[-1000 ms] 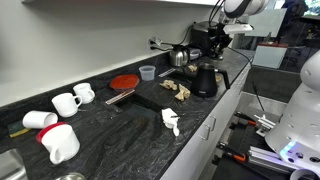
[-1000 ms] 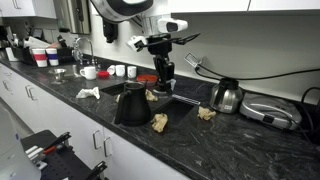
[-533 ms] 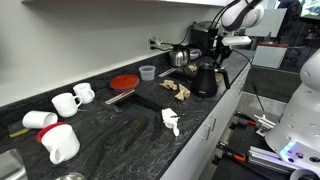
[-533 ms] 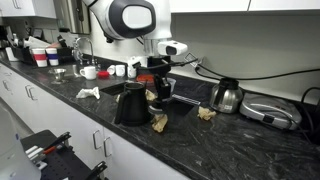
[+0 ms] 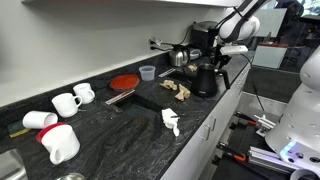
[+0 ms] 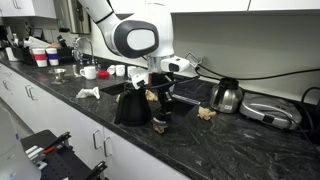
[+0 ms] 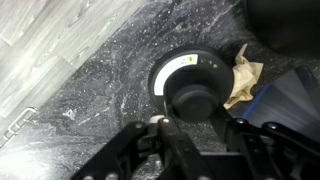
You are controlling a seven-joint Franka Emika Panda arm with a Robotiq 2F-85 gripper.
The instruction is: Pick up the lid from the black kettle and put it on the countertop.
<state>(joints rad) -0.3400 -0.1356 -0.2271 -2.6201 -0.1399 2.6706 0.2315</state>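
Observation:
Next, my gripper brings the lid down onto the speckled countertop beside the kettle and releases the knob, since that bare stone lies below my gripper.
The black kettle [image 5: 205, 80] [image 6: 132, 105] stands without its cap near the countertop's [image 5: 120, 125] [image 6: 225, 140] front edge. My gripper [image 7: 193, 112] is shut on the knob of the lid [image 7: 188, 68], a small round dark cap with a pale ring mark. It holds the lid low over the speckled countertop [image 7: 95, 95], beside the kettle; I cannot tell whether the lid touches the stone. The gripper also shows in both exterior views [image 5: 222, 66] [image 6: 160, 112], where the lid is too small to make out.
Crumpled paper [image 7: 243, 78] [image 6: 205, 113] lies close by. A shiny metal pot [image 6: 227, 95], a flat red disc [image 5: 123, 82], white mugs [image 5: 70, 99] and a coffee machine [image 5: 203, 38] stand on the counter. The counter edge and wood floor [image 7: 50, 35] are near.
My gripper has come down beside the kettle toward the countertop with the lid in it. Nothing else moved.

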